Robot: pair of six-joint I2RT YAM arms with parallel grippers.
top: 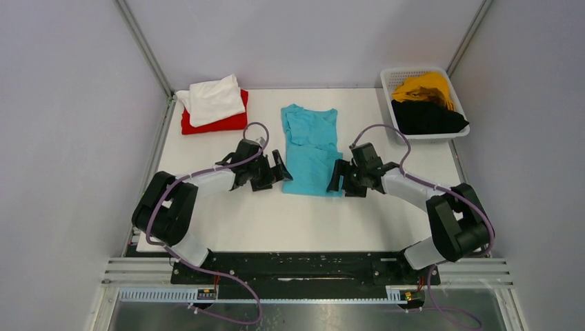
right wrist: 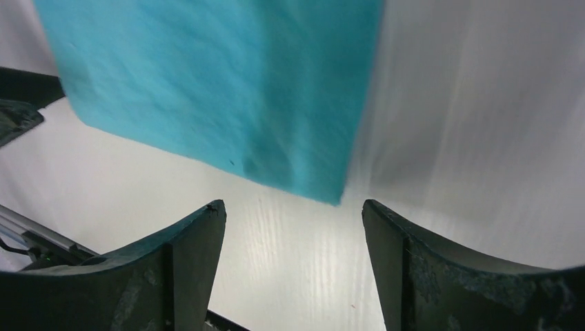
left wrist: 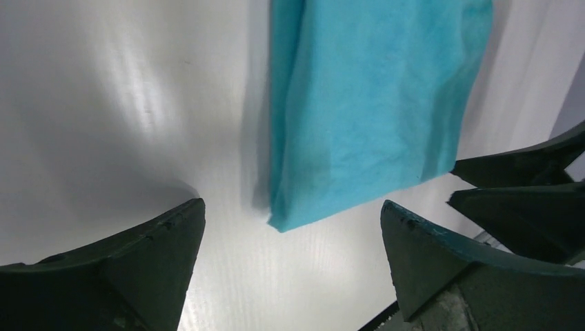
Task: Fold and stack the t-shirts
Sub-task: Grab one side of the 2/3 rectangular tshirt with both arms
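Note:
My left gripper moves down and back onto the turquoise t-shirt's near corner point(top: 285, 192) point(left wrist: 283, 216) next, since that lies below its open fingers and nearer the base.
The turquoise t-shirt point(top: 310, 148) lies in a long narrow folded strip in the middle of the table. My left gripper point(top: 281, 169) is open at its near left corner, which shows in the left wrist view point(left wrist: 365, 103). My right gripper point(top: 336, 177) is open at its near right corner, which shows in the right wrist view point(right wrist: 227, 83). Neither holds cloth. A folded white t-shirt point(top: 214, 98) lies on a folded red t-shirt point(top: 217, 123) at the back left. The mustard yellow t-shirt point(top: 421, 87) and the black t-shirt point(top: 426, 117) lie crumpled in the basket.
The white mesh basket point(top: 390, 74) stands at the back right corner. The white table point(top: 276, 221) is walled by grey panels on three sides. The arm bases sit on a black rail at the near edge.

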